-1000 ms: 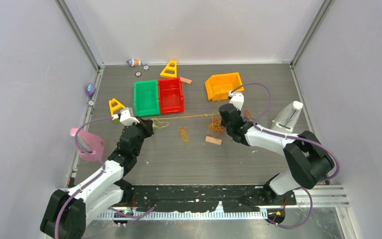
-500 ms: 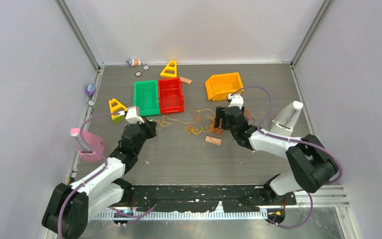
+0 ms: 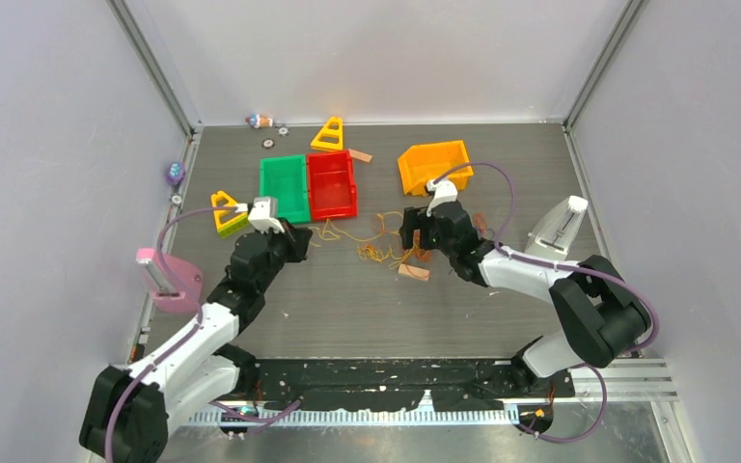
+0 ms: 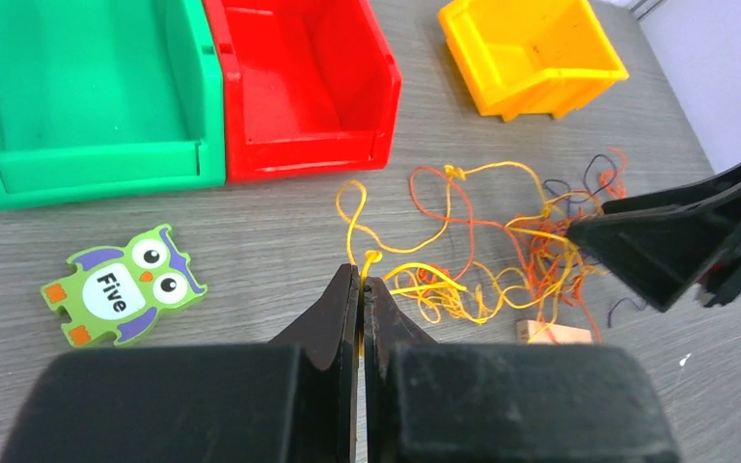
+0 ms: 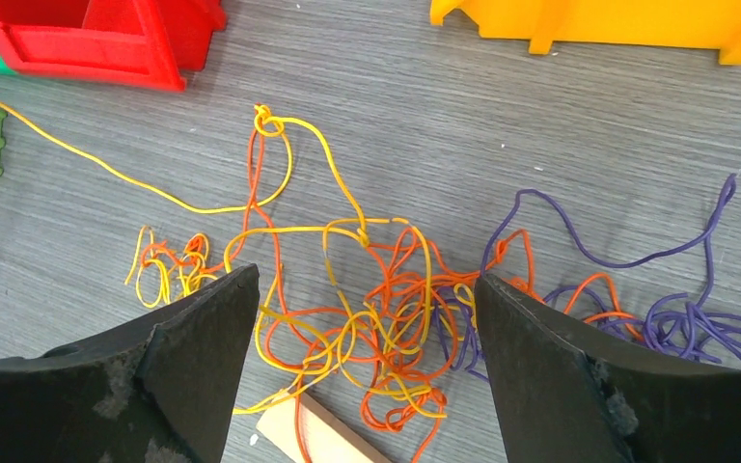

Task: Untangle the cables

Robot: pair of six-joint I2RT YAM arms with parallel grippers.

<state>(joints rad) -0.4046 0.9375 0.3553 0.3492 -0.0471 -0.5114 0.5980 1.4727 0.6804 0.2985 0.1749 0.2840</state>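
Observation:
My right gripper moves to the left in the top view and down onto the small yellow-orange clump [image 3: 371,253] [image 5: 170,268] next, since that clump sticks out from the tangle.
The cables [image 3: 386,246] lie as one loose tangle of orange, yellow and purple strands [image 5: 376,318] in the middle of the table. My left gripper [image 4: 360,275] is shut on a yellow strand [image 4: 415,275] at the tangle's left end, just in front of the red bin; the top view shows this gripper [image 3: 301,236] there too. My right gripper [image 5: 367,280] hangs open over the tangle with nothing between its fingers. Purple loops [image 5: 617,260] trail off to its right. From the top view, the right gripper [image 3: 413,236] is at the tangle's right side.
A green bin [image 3: 284,189] and a red bin [image 3: 332,185] stand behind the tangle, an orange bin [image 3: 432,166] further right. A small wooden block [image 3: 413,273] lies under the strands. An owl tile [image 4: 121,285], yellow triangles [image 3: 226,210] and a pink piece [image 3: 169,285] are about.
The yellow strand was stretched taut between both grippers. The right gripper has opened and let it go, and the strand has dropped into slack loops. The left gripper moved slightly right.

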